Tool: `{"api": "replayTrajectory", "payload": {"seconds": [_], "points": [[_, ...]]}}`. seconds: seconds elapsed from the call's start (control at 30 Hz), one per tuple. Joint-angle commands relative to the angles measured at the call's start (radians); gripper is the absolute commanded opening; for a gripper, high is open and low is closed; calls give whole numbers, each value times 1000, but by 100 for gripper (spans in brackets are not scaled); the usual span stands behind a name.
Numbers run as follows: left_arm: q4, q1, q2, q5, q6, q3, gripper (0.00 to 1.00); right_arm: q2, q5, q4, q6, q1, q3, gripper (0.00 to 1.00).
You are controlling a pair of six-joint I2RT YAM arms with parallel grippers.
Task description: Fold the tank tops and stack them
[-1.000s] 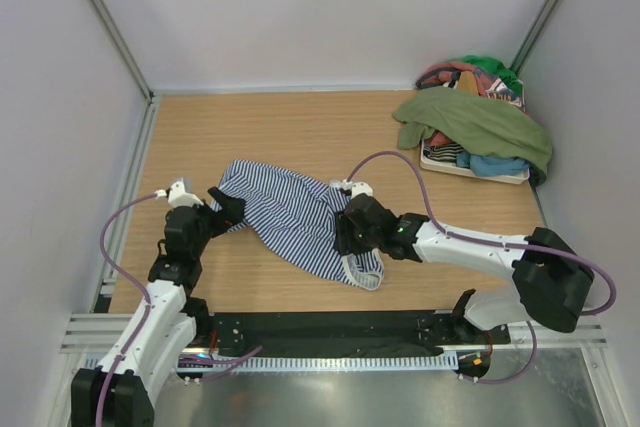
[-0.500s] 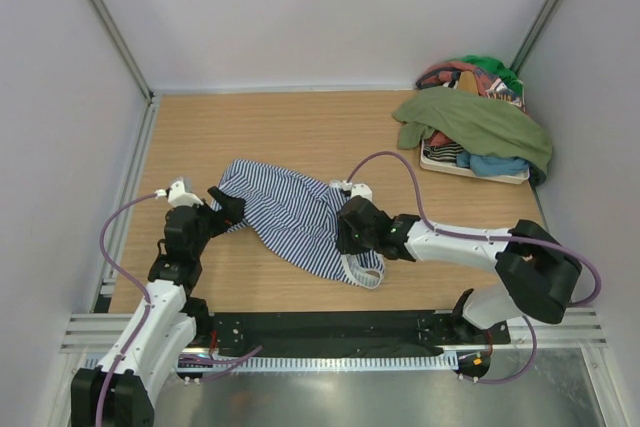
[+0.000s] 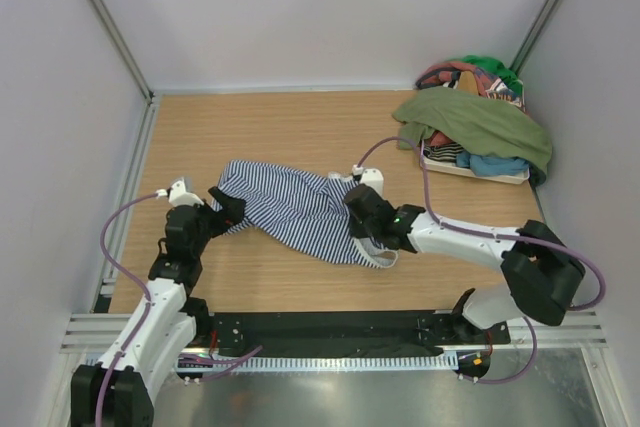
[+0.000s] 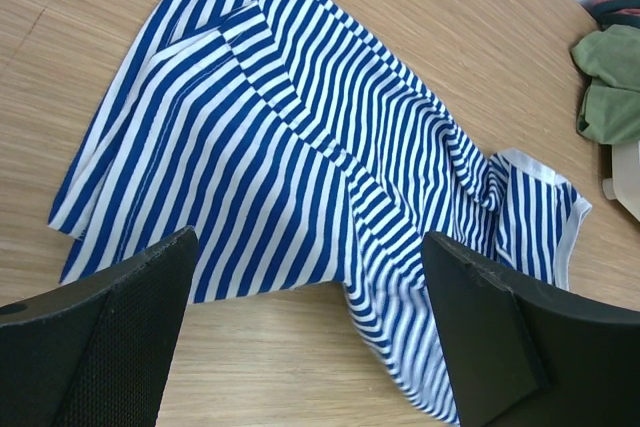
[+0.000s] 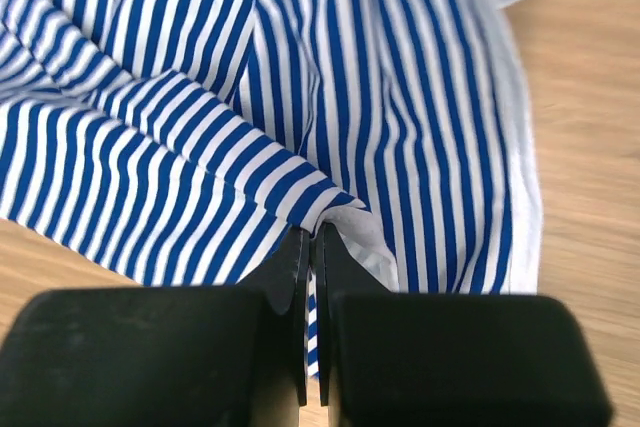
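I will next move my left gripper outward and lower its open fingers onto the tank top's upper layer's far corner (image 3: 235, 179) (image 4: 240, 23), since that corner shows apart from the cloth below.
The navy-and-white striped tank top (image 3: 295, 209) lies crumpled across the middle of the wooden table, also filling the left wrist view (image 4: 300, 147) and the right wrist view (image 5: 300, 97). My right gripper (image 3: 365, 219) is shut on a fold of its cloth (image 5: 330, 212) at the right end of the garment. At the top's left edge my left gripper (image 3: 226, 209) stands open, its fingers (image 4: 100, 337) wide apart above the striped cloth. The olive green tank top (image 3: 478, 122) is draped over a pile at the back right.
A heap of mixed clothes (image 3: 470, 77) sits on a white tray (image 3: 478, 172) in the back right corner. Metal frame rails (image 3: 130, 177) run along the table's left side and white walls close in the back and sides.
My right gripper has closed on the striped cloth and shifted back and slightly right, pulling the top's lower end with it. The left arm has stayed still.
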Motion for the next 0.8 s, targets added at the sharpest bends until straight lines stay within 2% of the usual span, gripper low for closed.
{"api": "replayTrajectory", "payload": {"seconds": [0.0,0.13,0.3,0.47,0.53,0.57,0.77], "points": [[11,1,17,0,-7,41,93,-114,88,-43,-63,-85,56,1],[9,1,54,-10,-8,52,93,-179,48,-65,-144,-263,81,1],[12,-1,114,-19,-21,69,94,-269,-74,72,-290,-276,12,1],[29,1,229,-19,-48,111,94,-354,-194,210,-262,-274,-175,1],[31,-1,307,12,-57,156,89,-369,-182,268,-250,-274,-246,1],[38,1,331,26,-56,170,80,-369,-149,296,-244,-274,-266,1],[49,-10,529,69,-50,285,64,-326,-124,353,-221,-276,-318,1]]}}
